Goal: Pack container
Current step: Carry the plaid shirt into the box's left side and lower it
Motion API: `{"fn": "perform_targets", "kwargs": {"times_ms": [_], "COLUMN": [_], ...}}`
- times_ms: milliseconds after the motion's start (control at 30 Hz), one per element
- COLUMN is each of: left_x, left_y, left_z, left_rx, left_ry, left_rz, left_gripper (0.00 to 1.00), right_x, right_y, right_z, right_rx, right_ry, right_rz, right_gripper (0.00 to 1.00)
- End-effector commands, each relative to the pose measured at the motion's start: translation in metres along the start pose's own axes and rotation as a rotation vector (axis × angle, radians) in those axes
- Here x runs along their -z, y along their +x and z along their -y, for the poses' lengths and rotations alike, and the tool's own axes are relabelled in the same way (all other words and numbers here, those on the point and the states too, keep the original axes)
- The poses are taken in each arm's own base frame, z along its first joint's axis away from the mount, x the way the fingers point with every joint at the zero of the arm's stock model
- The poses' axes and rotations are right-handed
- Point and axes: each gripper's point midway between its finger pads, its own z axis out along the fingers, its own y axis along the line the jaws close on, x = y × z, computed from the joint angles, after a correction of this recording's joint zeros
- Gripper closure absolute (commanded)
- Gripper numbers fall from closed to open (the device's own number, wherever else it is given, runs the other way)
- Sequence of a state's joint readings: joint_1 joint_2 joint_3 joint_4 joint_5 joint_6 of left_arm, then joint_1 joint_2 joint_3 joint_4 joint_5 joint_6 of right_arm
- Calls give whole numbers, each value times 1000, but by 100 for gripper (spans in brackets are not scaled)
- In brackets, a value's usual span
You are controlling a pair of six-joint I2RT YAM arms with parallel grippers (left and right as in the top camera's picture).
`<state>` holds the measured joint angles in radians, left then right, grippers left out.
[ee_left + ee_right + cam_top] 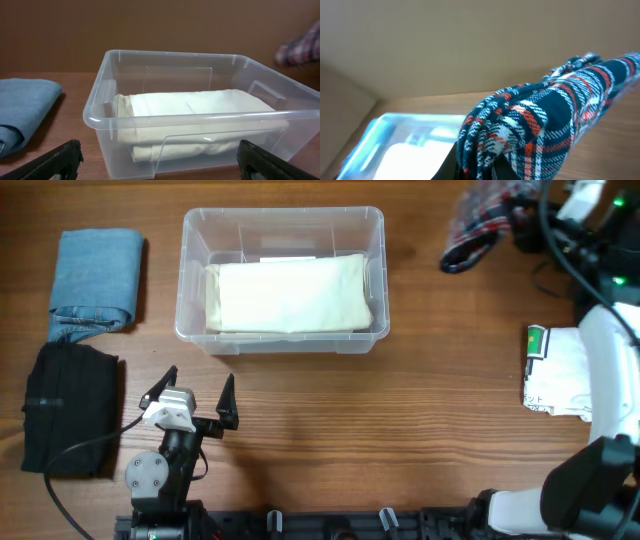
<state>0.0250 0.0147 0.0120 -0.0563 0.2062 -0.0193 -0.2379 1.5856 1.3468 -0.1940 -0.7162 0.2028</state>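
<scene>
My right gripper is to go left in the overhead view next, then lower over the container's end by the denim (222,278) and release, because the container (282,222) still has room.
The clear plastic container (282,222) stands at the table's upper middle with a folded cream garment (290,295) inside; both show in the left wrist view, container (165,122) and garment (200,107). My left gripper (196,400) is open and empty in front of the container; its fingers frame the bin (160,162). My right gripper (520,215) at the far upper right is shut on a plaid garment (478,225), held above the table; the cloth drapes over the jaws (480,167) in the right wrist view (545,125).
A folded blue denim garment (97,275) and a folded black garment (70,405) lie at the left. A white folded item with a green tag (560,370) lies at the right, partly under the right arm. The container shows blurred in the right wrist view (395,145).
</scene>
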Motion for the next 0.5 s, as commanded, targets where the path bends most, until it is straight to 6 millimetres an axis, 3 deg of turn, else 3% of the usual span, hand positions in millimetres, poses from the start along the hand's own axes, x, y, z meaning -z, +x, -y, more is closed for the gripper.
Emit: {"fn": "perform_targets", "kwargs": {"times_ms": [0, 67, 200, 267, 300, 467], "left_x": [0, 0, 0, 0, 0, 0], "left_y": [2, 2, 2, 2, 2, 2], "left_z": [0, 0, 0, 0, 0, 0], "left_rx": [-12, -12, -12, -12, -12, -12], "left_ry": [-1, 0, -1, -1, -1, -1], "left_rz": [-2, -2, -2, -2, -2, -2], "left_gripper": [0, 0, 0, 1, 0, 0], "right_x": [7, 13, 31, 28, 20, -17], "right_y": [-16, -20, -31, -25, -17, 17], "right_z": [-87, -134, -203, -232, -252, -310], "right_rx": [151, 219, 313, 319, 329, 358], "right_ry": [-148, -227, -356, -413, -431, -470], "right_rz": [45, 77, 160, 166, 165, 168], "right_gripper": [96, 96, 96, 96, 96, 96]}}
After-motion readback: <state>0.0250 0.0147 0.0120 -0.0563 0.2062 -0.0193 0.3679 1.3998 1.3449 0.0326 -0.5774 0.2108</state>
